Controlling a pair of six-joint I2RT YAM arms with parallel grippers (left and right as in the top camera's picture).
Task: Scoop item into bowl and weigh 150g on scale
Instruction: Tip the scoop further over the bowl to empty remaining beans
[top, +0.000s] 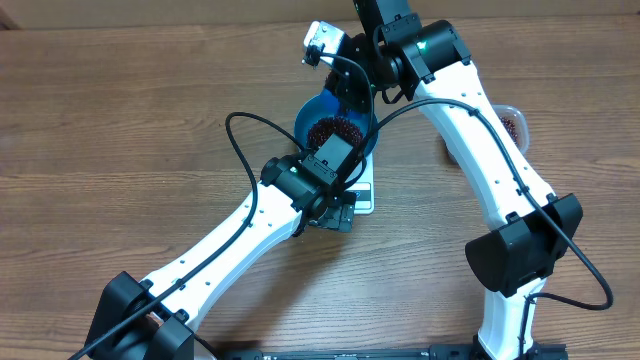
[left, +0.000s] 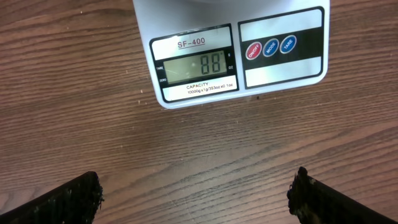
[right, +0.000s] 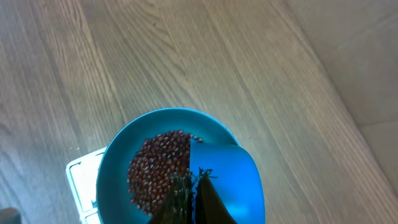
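Observation:
The scoop in my right gripper moves off the bowl (top: 304, 124) over to the clear tub (top: 510, 129) next. It goes down onto the tub's beans for release, as the display falls short.
The bright-blue bowl (top: 304, 124) sits on the white scale (top: 366, 196) and holds a heap of dark red-brown beans (top: 336, 129). In the right wrist view my right gripper (right: 194, 182) is shut on a small blue scoop (right: 229, 182), which hangs over the right side of the bowl (right: 115, 165) beside the beans (right: 158, 174); the scoop's cup looks empty. My left gripper (left: 196, 199) hovers above bare table just in front of the scale (left: 280, 68), fingers (left: 74, 200) wide apart with nothing between them. The scale's display (left: 199, 64) reads 88.
A clear tub (top: 512, 120) with more beans stands to the right, partly behind the right arm. The two arms meet over the scale at the table's middle. Wood tabletop (top: 120, 110) stretches away to the left.

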